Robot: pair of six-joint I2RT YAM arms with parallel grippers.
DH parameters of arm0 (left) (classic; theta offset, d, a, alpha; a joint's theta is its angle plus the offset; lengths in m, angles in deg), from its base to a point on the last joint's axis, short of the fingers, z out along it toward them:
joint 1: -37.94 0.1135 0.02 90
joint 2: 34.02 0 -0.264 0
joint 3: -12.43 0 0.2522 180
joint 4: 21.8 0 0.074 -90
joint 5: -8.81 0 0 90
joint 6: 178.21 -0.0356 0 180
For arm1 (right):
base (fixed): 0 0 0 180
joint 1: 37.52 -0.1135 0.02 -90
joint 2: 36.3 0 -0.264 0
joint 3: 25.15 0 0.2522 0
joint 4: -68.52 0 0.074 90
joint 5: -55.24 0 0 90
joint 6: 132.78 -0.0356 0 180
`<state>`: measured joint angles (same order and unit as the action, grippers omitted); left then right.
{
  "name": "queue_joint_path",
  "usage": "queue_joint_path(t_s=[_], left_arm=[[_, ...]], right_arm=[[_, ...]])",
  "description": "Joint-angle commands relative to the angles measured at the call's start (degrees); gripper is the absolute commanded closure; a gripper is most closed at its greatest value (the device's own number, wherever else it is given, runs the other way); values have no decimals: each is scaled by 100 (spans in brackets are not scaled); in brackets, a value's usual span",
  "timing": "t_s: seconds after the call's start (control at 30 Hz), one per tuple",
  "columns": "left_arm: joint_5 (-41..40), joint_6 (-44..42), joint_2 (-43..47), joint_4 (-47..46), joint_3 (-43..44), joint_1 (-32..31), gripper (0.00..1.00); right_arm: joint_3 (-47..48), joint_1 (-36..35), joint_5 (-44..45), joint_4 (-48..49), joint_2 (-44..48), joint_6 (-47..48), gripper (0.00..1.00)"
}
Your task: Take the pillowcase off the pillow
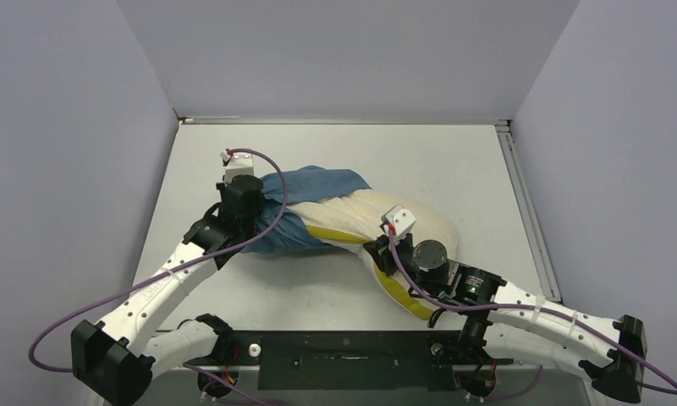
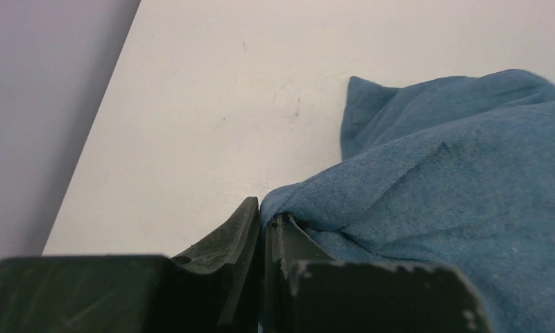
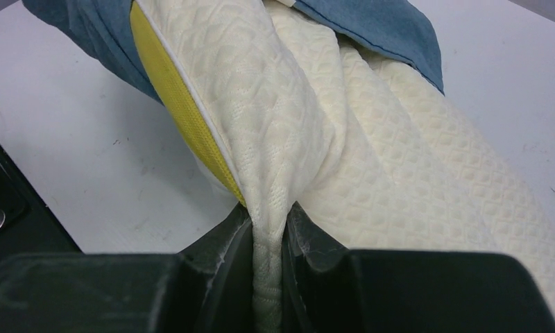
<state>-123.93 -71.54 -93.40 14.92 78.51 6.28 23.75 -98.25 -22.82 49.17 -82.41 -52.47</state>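
Observation:
My right gripper moves toward the pillowcase and slightly back next, then releases the pillow's bunched fold, as the pillow and the pillowcase stretch taut between both grippers.
The slate-blue pillowcase covers only the left end of the cream quilted pillow, whose mustard-yellow edge shows. My left gripper is shut on a fold of the pillowcase at its left end, jaws pinched together. My right gripper is shut on a bunched fold of the pillow at its near edge; the cream cloth runs down between the jaws. Blue cloth shows at the far end in the right wrist view.
The white table has a raised rail along its right and back edges. Grey walls close in the left, back and right. A black base bar lies at the near edge between the arms.

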Motion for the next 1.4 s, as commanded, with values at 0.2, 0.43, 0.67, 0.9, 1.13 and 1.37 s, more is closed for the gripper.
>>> queue_joint_path(t_s=[0.2, 0.43, 0.67, 0.9, 1.13, 1.37], left_arm=[[-718, -824, -489, -242, -315, 1039, 95], [244, -919, 143, -562, -575, 1030, 93], [805, -1096, 679, -710, -746, 1013, 76], [1099, -1045, 1005, -688, -729, 969, 66], [889, -1003, 1130, -582, -694, 914, 53], [1249, -927, 1059, -603, -665, 856, 21]], right_arm=[[-66, 79, -523, 763, 459, 8, 95], [263, 82, -1613, 580, -281, 58, 84], [1030, 95, -2334, -203, -1139, -140, 27], [1887, 995, -2473, -671, -1577, -320, 6], [2359, 3029, -3391, -541, -2592, -829, 1], [2128, 4011, -4441, 480, -3903, -1271, 5]])
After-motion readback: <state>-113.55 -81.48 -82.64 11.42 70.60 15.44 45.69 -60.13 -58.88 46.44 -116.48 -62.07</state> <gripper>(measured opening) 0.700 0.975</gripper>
